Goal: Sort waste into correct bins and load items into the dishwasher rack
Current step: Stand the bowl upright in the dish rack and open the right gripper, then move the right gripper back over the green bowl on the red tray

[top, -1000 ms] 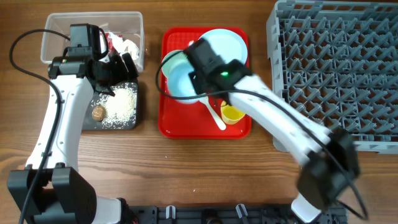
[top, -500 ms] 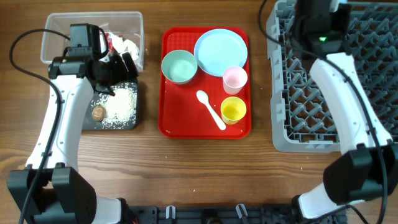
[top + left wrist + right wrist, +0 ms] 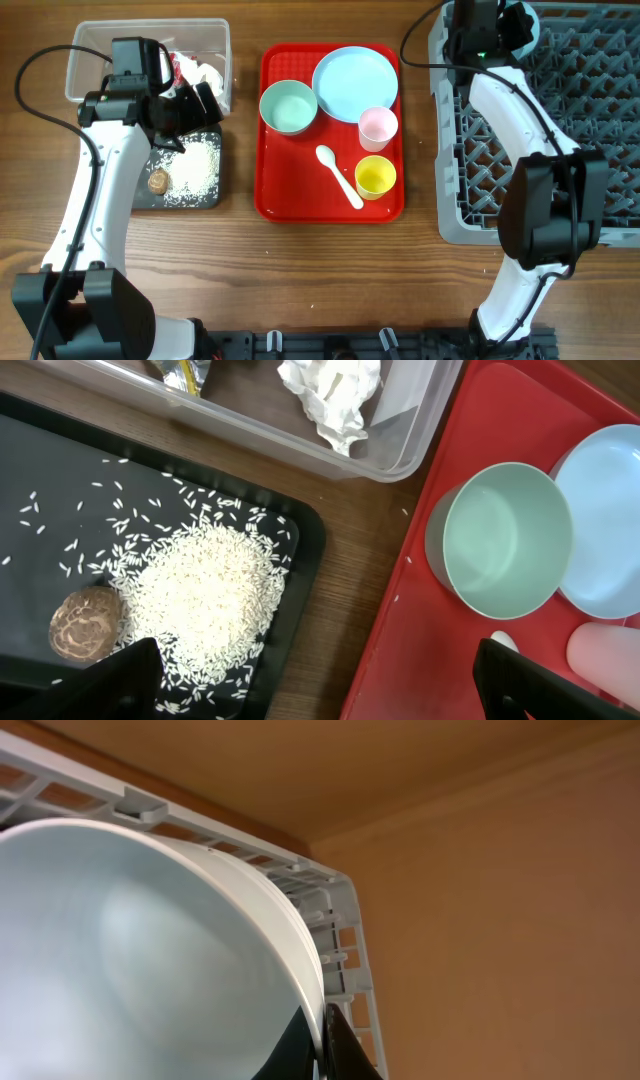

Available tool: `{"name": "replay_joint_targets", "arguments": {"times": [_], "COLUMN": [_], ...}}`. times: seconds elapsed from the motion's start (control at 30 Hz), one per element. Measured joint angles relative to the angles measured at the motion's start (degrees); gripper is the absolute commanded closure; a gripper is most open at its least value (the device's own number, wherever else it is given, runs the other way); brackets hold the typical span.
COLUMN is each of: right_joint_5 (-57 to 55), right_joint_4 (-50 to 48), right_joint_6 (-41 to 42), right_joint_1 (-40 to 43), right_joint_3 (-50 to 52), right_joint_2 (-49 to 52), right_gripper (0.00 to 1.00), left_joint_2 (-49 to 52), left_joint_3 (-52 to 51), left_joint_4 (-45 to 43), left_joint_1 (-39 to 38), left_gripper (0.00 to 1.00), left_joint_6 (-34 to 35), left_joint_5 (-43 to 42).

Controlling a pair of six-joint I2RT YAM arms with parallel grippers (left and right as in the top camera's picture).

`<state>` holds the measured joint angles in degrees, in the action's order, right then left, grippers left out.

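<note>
My right gripper holds the pale blue bowl's rim, with the bowl already over the rack's far corner nearest the red tray, so I should lower and release it there.
My right gripper [image 3: 490, 25] is shut on the rim of a pale blue bowl [image 3: 130, 960], held at the far left corner of the grey dishwasher rack [image 3: 590, 120]; its fingers pinch the rim in the right wrist view [image 3: 322, 1045]. On the red tray [image 3: 275, 190] lie a green bowl [image 3: 288, 106], a blue plate [image 3: 354, 82], a pink cup [image 3: 377, 127], a yellow cup [image 3: 374, 176] and a white spoon [image 3: 340, 177]. My left gripper [image 3: 195, 105] is open and empty, above the gap between the black tray and the red tray [image 3: 320, 680].
A clear bin [image 3: 100, 50] at the back left holds crumpled paper [image 3: 330, 395] and a wrapper. The black tray [image 3: 140, 195] holds scattered rice [image 3: 205, 595] and a brown mushroom [image 3: 85, 625]. The rack wall [image 3: 340, 920] is close beside the held bowl.
My right arm has swung from over the red tray to the rack's far left corner, carrying the pale blue bowl. The left arm has not moved.
</note>
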<state>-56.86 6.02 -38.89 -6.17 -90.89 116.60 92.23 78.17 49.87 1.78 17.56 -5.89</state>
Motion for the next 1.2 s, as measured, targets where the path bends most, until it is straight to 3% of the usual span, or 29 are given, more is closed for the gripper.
{"name": "replay_joint_targets", "arguments": {"times": [0.37,0.4,0.43,0.5,0.6,0.8,0.97,1.2], "right_joint_5": [0.0,0.1,-0.3,0.0,0.3,0.3,1.4,20.2], "right_joint_4": [12.6,13.1,13.8,15.8,19.1,24.0,20.7,22.6], "right_joint_6": [9.0,9.2,9.5,9.5,9.7,9.8,11.5,18.5], "right_joint_1": [-0.8,-1.3,-2.3,-3.5,-6.2,-9.4,-9.6,-14.9], "right_joint_3": [0.0,0.0,0.0,0.0,0.0,0.0,0.0,0.0], "right_joint_2": [0.1,0.1,0.1,0.2,0.2,0.2,-0.7,-8.7], "right_gripper": [0.95,0.86,0.61,0.32,0.16,0.06,0.02,0.0], "left_joint_2": [0.0,0.0,0.0,0.0,0.0,0.0,0.0,0.0], "left_joint_3": [0.0,0.0,0.0,0.0,0.0,0.0,0.0,0.0], "left_joint_4": [0.0,0.0,0.0,0.0,0.0,0.0,-0.1,-0.2], "left_joint_1": [0.0,0.0,0.0,0.0,0.0,0.0,0.0,0.0], "left_gripper": [0.0,0.0,0.0,0.0,0.0,0.0,0.0,0.0], "left_joint_6": [0.0,0.0,0.0,0.0,0.0,0.0,0.0,0.0], "left_joint_5": [0.0,0.0,0.0,0.0,0.0,0.0,0.0,0.0]}}
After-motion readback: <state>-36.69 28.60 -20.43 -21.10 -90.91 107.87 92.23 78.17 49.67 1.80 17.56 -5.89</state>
